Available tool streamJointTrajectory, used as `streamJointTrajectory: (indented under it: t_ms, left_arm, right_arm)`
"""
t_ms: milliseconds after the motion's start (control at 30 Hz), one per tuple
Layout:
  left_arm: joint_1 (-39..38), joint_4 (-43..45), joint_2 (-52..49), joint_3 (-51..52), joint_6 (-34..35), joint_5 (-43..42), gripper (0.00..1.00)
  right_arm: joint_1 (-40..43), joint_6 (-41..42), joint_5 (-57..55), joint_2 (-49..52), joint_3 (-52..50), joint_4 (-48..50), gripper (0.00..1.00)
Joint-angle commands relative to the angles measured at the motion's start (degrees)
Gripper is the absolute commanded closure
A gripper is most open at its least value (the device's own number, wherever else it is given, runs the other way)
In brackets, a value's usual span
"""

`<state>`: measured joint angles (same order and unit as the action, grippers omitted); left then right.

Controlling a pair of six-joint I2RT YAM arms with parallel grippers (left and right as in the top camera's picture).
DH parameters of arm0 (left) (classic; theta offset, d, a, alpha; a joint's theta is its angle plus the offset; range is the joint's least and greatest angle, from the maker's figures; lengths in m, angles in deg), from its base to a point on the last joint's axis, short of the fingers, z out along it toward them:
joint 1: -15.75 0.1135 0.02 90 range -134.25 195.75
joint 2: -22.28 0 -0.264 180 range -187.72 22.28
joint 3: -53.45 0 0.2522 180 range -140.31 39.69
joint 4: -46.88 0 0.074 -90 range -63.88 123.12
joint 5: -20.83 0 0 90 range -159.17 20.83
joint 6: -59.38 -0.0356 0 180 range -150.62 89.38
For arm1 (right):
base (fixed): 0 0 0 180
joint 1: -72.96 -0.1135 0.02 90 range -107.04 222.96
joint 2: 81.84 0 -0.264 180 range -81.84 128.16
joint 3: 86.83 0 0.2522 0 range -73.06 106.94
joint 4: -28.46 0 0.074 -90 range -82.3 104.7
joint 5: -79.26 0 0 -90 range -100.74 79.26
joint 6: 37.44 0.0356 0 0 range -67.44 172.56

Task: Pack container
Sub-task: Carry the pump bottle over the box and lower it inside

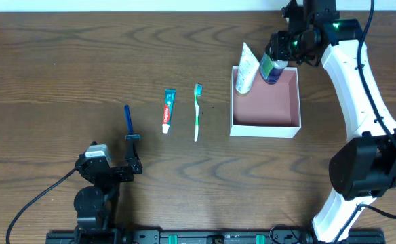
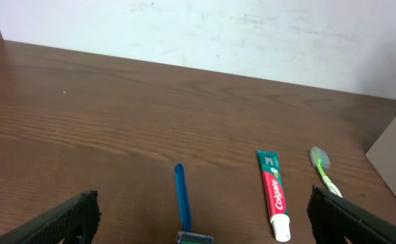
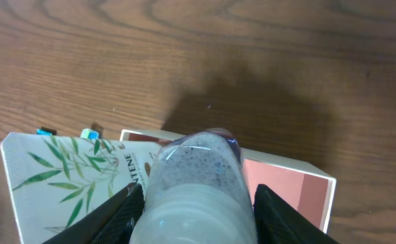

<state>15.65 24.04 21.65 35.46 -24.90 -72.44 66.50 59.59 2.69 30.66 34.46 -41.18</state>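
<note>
I will next move my right gripper back and lower the bottle [image 1: 273, 69] onto the container's pink bottom beside the white tube to let it go. The bottle still hangs over the container's back edge.
The container [image 1: 264, 130], a square white box with a pink inside, sits at the right of the table. A green-and-white leaf-print tube [image 1: 247, 69] leans in its back left corner. My right gripper [image 1: 279, 49] is shut on a clear speckled bottle [image 1: 273, 69] and holds it over the box's back edge. The right wrist view shows the bottle [image 3: 194, 183] between the fingers [image 3: 194, 210], with the leaf-print tube and the box [image 3: 300, 193] below. My left gripper [image 1: 116, 161] is open and empty, just in front of a blue razor [image 1: 128, 122].
A red-and-green toothpaste tube [image 1: 168, 110] and a green toothbrush [image 1: 197, 112] lie side by side between the razor and the box. The left wrist view shows the razor [image 2: 180, 196], toothpaste [image 2: 273, 196], toothbrush [image 2: 322, 169] and box wall [image 2: 394, 152].
</note>
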Motion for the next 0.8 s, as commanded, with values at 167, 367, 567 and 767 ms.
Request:
streamJointTrajectory:
  t_ms: [167,367,567,767]
  left_arm:
    - [0.20,-1.57,0.35,1.05,-0.79,-0.81,0.02]
    - [0.20,-1.57,0.35,1.05,-0.76,-0.81,0.02]
    - [0.20,-1.57,0.35,1.05,-0.79,-0.81,0.02]
    - [0.20,-1.57,0.35,1.05,-0.79,-0.81,0.02]
  right_arm:
    - [-0.74,1.11,0.22,1.73,0.35,-0.74,0.62]
    - [-0.68,1.07,0.48,-0.37,0.37,-3.39,0.62]
    - [-0.74,1.03,0.46,-1.79,0.35,-6.69,0.62]
    - [-0.74,0.57,-0.15,-1.70,0.24,-6.88,0.62]
